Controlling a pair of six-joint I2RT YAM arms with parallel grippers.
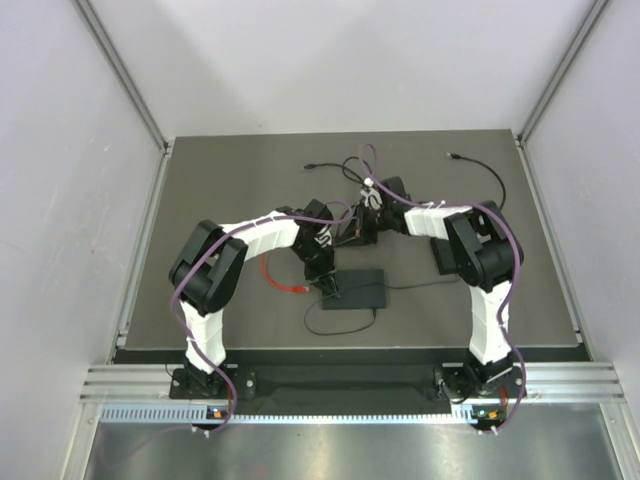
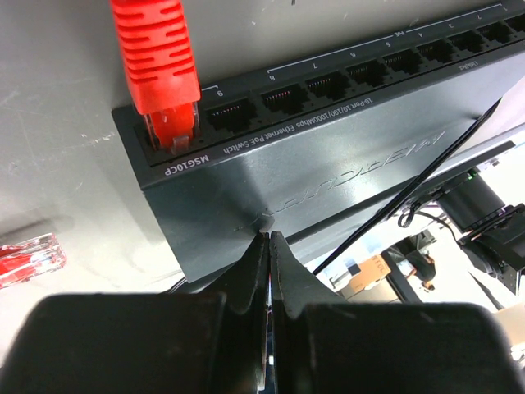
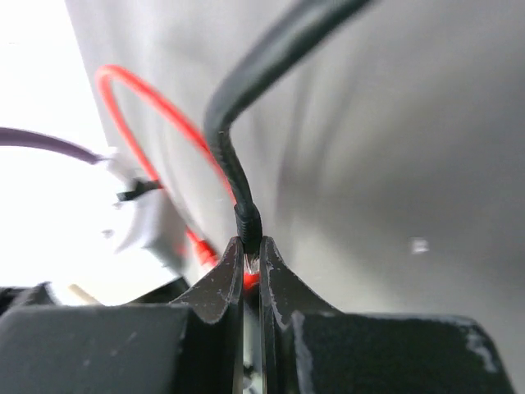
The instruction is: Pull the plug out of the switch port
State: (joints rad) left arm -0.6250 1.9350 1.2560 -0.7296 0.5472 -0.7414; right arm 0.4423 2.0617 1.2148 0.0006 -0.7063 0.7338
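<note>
The tabletop (image 1: 454, 167) beside the far black plug is open. My right gripper will next lift outward, to the right in the top view, then lower and let go.
The switch (image 2: 328, 172) is a flat dark grey box with a row of sockets; it also shows in the top view (image 1: 360, 290). A red plug (image 2: 160, 74) sits in its end socket. My left gripper (image 2: 268, 240) is shut and empty, its tips resting on the switch's top face; in the top view it (image 1: 328, 275) is at the switch's left end. My right gripper (image 3: 252, 250) is shut on the plug of a black cable (image 3: 238, 164), behind the switch in the top view (image 1: 364, 226).
A second red plug (image 2: 29, 258) lies loose on the table left of the switch. The red cable (image 1: 278, 277) loops there. Black cables (image 1: 478, 168) lie at the back of the mat, and a thin black wire (image 1: 340, 325) curls at the front.
</note>
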